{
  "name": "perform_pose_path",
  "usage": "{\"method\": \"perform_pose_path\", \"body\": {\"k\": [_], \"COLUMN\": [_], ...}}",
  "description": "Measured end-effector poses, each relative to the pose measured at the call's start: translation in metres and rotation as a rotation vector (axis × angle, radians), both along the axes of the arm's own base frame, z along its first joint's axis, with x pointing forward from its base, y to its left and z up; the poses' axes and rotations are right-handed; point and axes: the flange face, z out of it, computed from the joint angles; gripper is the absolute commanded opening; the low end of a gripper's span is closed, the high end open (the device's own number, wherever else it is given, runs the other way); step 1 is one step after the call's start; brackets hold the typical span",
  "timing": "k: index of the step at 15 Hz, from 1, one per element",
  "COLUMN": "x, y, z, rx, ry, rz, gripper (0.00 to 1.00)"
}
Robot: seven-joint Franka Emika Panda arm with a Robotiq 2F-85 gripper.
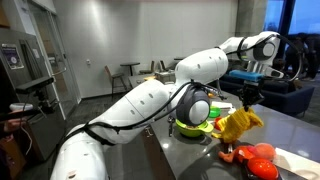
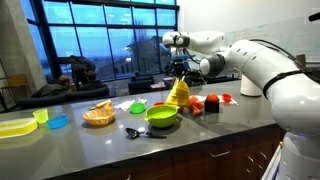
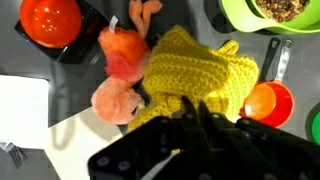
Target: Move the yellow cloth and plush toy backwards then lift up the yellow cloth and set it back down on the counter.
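Observation:
The yellow knitted cloth still hangs raised, so I need to move my gripper down beside the orange and pink plush toy (image 3: pixel 120 70) and release the cloth onto the counter.
The yellow knitted cloth (image 2: pixel 180 93) hangs bunched from my gripper (image 2: pixel 178 73), lifted above the counter. In an exterior view it dangles (image 1: pixel 240 122) under the gripper (image 1: pixel 248 97). In the wrist view the cloth (image 3: pixel 205 65) fills the middle and the two dark fingers (image 3: pixel 190 108) are pinched together on its top. The orange and pink plush toy (image 3: pixel 120 70) lies on the counter just beside the hanging cloth.
A green bowl with food (image 2: pixel 162 116) stands near the counter's front, also in the wrist view (image 3: pixel 262 12). A red ball-like object (image 3: pixel 50 20), an orange cup (image 3: pixel 268 103) and white paper (image 3: pixel 22 105) lie close by. A woven basket (image 2: pixel 98 116) and coloured dishes (image 2: pixel 15 127) sit further along.

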Motion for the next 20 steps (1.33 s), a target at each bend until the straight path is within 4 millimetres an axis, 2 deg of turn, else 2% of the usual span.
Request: {"method": "perform_pose_path", "body": {"k": [3,7,12,17,20], "x": [-0.004,-0.004,0.004,0.009,0.007], "y": [-0.021,-0.027,-0.014,0.01,0.008], "z": [-0.002,-0.013,-0.028,-0.061,-0.081], "rx": [-0.001,0.002,0.001,0.013,0.023], "ry": [-0.016,-0.006,0.014,0.109,0.156], "rz": [-0.006,-0.008,0.01,0.106,0.17], "gripper": [0.01,0.01,0.01,0.01,0.01]}}
